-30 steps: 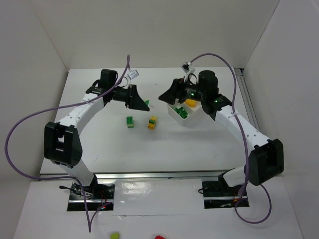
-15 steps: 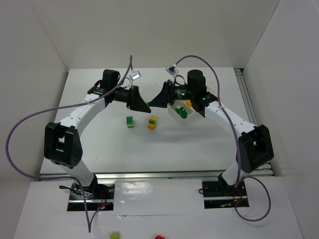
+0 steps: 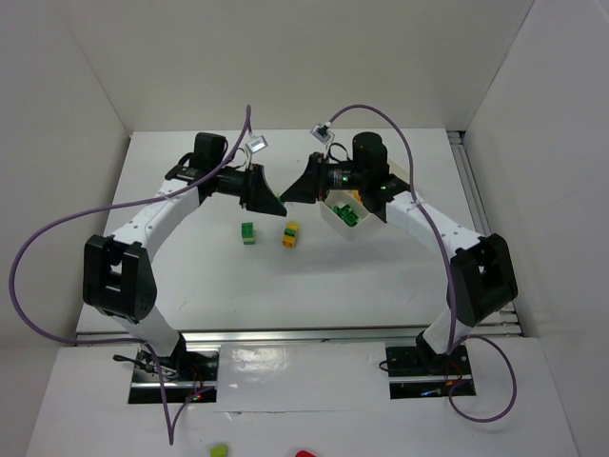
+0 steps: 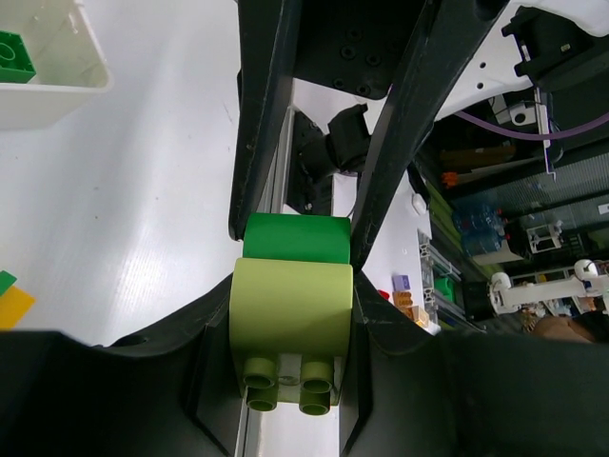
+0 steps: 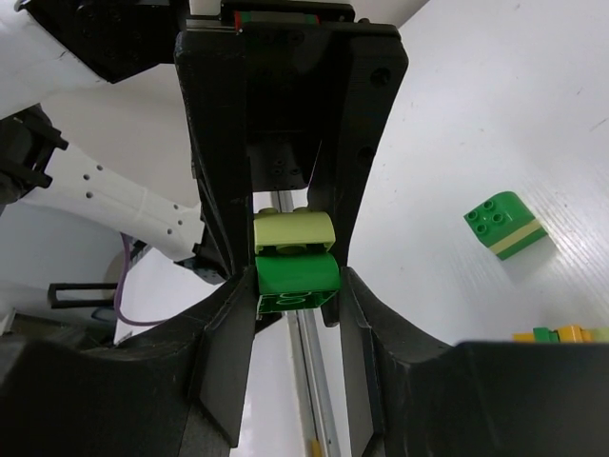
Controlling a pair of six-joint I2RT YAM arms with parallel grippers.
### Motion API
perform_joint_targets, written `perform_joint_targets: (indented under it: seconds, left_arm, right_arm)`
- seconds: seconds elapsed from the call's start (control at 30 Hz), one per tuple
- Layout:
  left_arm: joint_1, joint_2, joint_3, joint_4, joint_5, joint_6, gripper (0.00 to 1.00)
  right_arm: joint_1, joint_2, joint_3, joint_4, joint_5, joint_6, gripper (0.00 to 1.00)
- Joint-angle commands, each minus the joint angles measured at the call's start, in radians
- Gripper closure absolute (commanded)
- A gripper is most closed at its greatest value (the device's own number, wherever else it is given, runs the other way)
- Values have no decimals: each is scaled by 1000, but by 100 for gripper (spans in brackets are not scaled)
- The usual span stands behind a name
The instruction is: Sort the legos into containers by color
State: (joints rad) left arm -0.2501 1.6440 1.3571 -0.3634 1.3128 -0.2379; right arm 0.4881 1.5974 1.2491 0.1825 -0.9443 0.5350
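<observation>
My right gripper draws away from the pale green lego next, tips down over the white container's near end (image 3: 347, 215) and releases, since that end holds green legos.
A pale green lego (image 4: 290, 309) is clamped in my left gripper (image 4: 291, 295), which is shut on it. A dark green lego (image 5: 297, 276) is stuck to its far end, and my right gripper (image 5: 297, 281) is shut on that one. The two grippers meet tip to tip above the table, left (image 3: 274, 201) and right (image 3: 291, 194), just left of the white container (image 3: 367, 223). Green legos (image 3: 348, 217) and a yellow one (image 3: 360, 197) lie in the container. A stack of three, green with a pale green one between (image 3: 248, 233), and a yellow-and-green stack of four (image 3: 291, 234) sit on the table below the grippers.
White walls close in the table on three sides. A metal rail (image 3: 304, 335) runs along the near edge between the arm bases. Purple cables (image 3: 38, 248) loop off both arms. The container corner (image 4: 57, 81) shows top left in the left wrist view.
My right gripper swung left from over the container to the left gripper and closed on the dark green lego. The left arm stayed still, holding the pale green lego.
</observation>
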Motion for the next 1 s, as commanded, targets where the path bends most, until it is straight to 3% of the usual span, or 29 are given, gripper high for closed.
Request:
perform_joint_targets:
  seconds: [0.0, 0.13, 0.2, 0.23, 0.27, 0.37, 0.43, 0.7, 0.87, 0.97]
  left_arm:
    - [-5, -42, 28, 29, 26, 28, 100]
    - [-5, -42, 28, 29, 0, 17, 99]
    - [-5, -42, 37, 20, -9, 17, 73]
    - [-5, -42, 37, 20, -9, 17, 45]
    - [-5, -33, 37, 20, -20, 6, 33]
    - [-5, -33, 37, 20, -29, 6, 16]
    - [6, -33, 37, 20, -29, 6, 9]
    - [46, -42, 27, 20, -49, -3, 9]
    - [83, -75, -10, 84, -38, -58, 18]
    - [83, -75, -19, 127, -29, -92, 18]
  right_arm:
    - [24, 10, 49, 63, -24, 8, 60]
    - [24, 10, 38, 94, -34, 36, 82]
    - [24, 1, 38, 60, 2, 13, 84]
    - [24, 1, 38, 28, 18, 13, 84]
    - [15, -8, 29, 19, 39, 0, 85]
    - [-5, -33, 9, -9, 56, -13, 85]
    - [-14, -44, 0, -40, 78, -23, 86]
    - [-57, -76, -11, -89, 99, -59, 86]
    - [-77, -94, -22, -109, 90, -70, 86]
    - [-77, -94, -22, -109, 90, -70, 86]
